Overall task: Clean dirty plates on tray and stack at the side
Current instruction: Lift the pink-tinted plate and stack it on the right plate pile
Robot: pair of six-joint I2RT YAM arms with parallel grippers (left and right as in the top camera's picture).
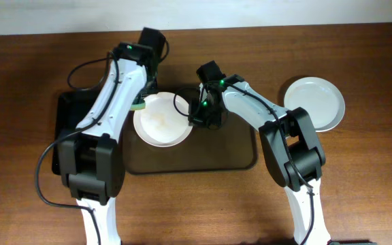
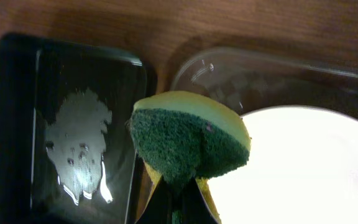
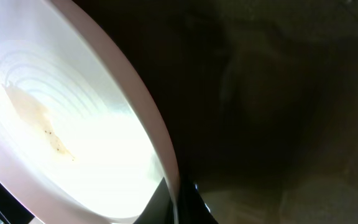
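Note:
The right gripper rises and carries its plate to the right in the overhead view next. It releases that plate onto the second plate (image 1: 314, 104), as this lies clear of the tray.
A white plate (image 1: 160, 121) with a yellowish smear near its centre is held tilted over the dark brown tray (image 1: 237, 158). My right gripper (image 1: 199, 116) is shut on its right rim; the right wrist view shows the rim (image 3: 166, 162) between the fingers (image 3: 178, 202). My left gripper (image 1: 140, 101) is shut on a green and yellow sponge (image 2: 188, 140) at the plate's upper left edge (image 2: 303, 168). A second white plate (image 1: 315, 102) lies on the table at the right. Only two separate plates can be made out.
A smaller black tray (image 1: 65, 122) lies left of the brown tray, with a wet patch on it in the left wrist view (image 2: 79, 143). The table surface is brown wood.

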